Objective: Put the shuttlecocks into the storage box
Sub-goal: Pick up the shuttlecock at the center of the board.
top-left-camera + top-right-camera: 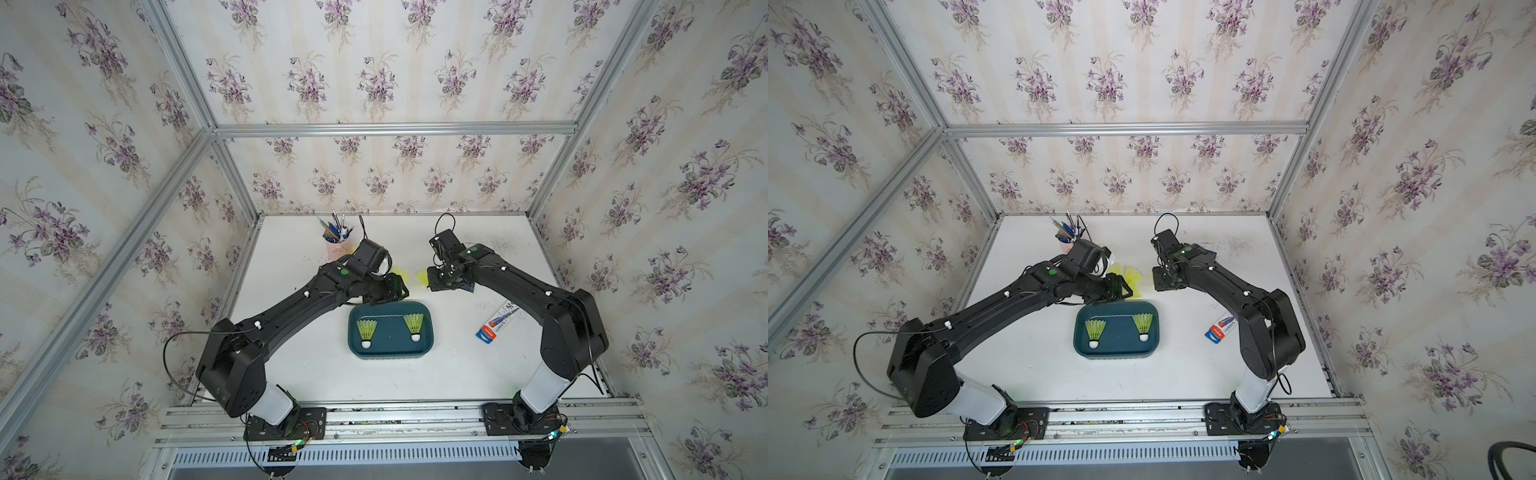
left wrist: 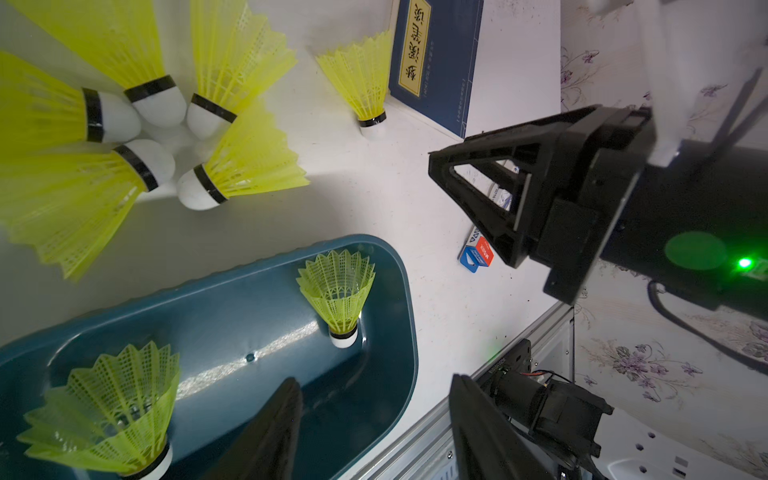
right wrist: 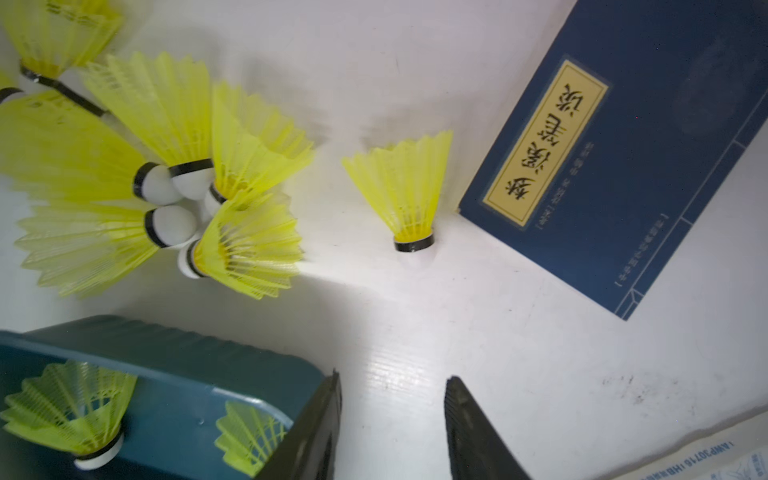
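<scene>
The white cork of the lone shuttlecock (image 3: 416, 255) is beside the navy book, clear of the cluster. My right gripper needs to move outward and down onto it next.
The dark teal storage box (image 1: 390, 354) lies mid-table, and in both top views two yellow-green shuttlecocks (image 1: 366, 330) (image 1: 414, 324) lie in it on their sides. Several more shuttlecocks (image 2: 124, 124) lie clustered just beyond the box. A single one (image 3: 405, 191) lies on its side beside a navy book. My left gripper (image 2: 374, 380) hovers over the box's far edge, open and empty. Over bare table by the box's far right corner, my right gripper (image 3: 394, 377) also stands open with nothing between its fingers. In the top views both arms hide most of the cluster (image 1: 401, 272).
A pink pen cup (image 1: 337, 247) stands at the back left. The navy book (image 3: 623, 166) lies under the right arm, beyond the lone shuttlecock. To the right of the storage box is a red, white and blue carton (image 1: 496, 324). An aluminium rail (image 1: 395, 419) runs along the table front.
</scene>
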`<state>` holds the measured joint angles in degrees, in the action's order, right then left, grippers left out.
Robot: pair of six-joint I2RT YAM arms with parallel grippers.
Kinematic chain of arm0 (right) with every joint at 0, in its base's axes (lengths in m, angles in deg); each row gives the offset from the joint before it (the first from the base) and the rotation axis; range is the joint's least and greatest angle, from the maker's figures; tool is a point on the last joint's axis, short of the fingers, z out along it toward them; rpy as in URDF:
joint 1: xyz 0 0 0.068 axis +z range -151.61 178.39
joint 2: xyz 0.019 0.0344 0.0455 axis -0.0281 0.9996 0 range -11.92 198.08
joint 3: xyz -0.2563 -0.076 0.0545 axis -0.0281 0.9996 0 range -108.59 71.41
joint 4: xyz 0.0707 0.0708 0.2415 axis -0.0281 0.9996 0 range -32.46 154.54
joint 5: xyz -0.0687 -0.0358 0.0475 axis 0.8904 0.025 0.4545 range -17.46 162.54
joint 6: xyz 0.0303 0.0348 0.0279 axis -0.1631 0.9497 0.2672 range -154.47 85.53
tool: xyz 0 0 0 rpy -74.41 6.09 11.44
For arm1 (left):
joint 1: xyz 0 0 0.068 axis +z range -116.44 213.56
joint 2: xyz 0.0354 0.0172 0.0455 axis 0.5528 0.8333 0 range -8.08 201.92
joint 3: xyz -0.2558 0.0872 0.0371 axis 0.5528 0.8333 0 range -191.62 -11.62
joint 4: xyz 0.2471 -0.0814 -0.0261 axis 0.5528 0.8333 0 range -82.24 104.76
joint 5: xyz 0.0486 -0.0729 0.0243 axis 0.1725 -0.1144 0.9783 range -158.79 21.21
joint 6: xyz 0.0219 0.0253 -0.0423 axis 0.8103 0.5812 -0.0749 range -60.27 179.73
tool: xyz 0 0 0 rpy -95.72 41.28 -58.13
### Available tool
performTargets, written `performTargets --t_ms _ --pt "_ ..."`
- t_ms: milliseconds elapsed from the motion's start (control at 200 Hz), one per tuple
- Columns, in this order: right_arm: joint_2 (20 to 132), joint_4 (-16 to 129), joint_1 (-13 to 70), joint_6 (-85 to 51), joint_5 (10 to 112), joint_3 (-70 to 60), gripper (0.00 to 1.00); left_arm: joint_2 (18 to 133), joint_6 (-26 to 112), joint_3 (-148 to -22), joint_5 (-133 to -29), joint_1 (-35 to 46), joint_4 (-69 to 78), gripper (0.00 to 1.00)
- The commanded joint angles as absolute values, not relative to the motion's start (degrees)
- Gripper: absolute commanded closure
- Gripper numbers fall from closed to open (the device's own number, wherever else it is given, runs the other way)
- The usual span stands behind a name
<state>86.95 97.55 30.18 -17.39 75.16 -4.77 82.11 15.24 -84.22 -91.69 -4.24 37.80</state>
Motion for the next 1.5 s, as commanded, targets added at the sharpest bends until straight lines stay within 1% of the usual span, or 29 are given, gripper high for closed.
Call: performTargets --t_ms 0,80,290,549,1049,1494 --pt "88.1 93.6 28.3 -20.1 74.5 -3.7 0.55 85.9 14.3 -87.0 -91.9 -4.6 34.5 0.4" --pt "89.7 91.8 26.9 -20.7 73.6 -3.4 0.54 89.1 13.3 -88.7 -92.2 -4.7 33.7 0.4" --pt "94.2 90.0 26.3 -22.2 74.2 -4.5 0.52 95.4 12.7 -93.1 -91.2 -4.6 33.8 0.41" --pt "97.7 87.8 26.1 -22.7 72.9 -4.4 0.51 99.5 12.8 -95.9 -91.2 -4.4 33.8 0.41" --pt "102.0 86.8 26.1 -22.8 71.5 -6.1 0.53 100.5 14.1 -96.0 -91.1 -3.1 34.7 0.41" --pt "104.4 86.9 26.1 -23.2 71.6 -8.0 0.58 100.5 14.8 -96.1 -91.4 -3.1 35.0 0.42"
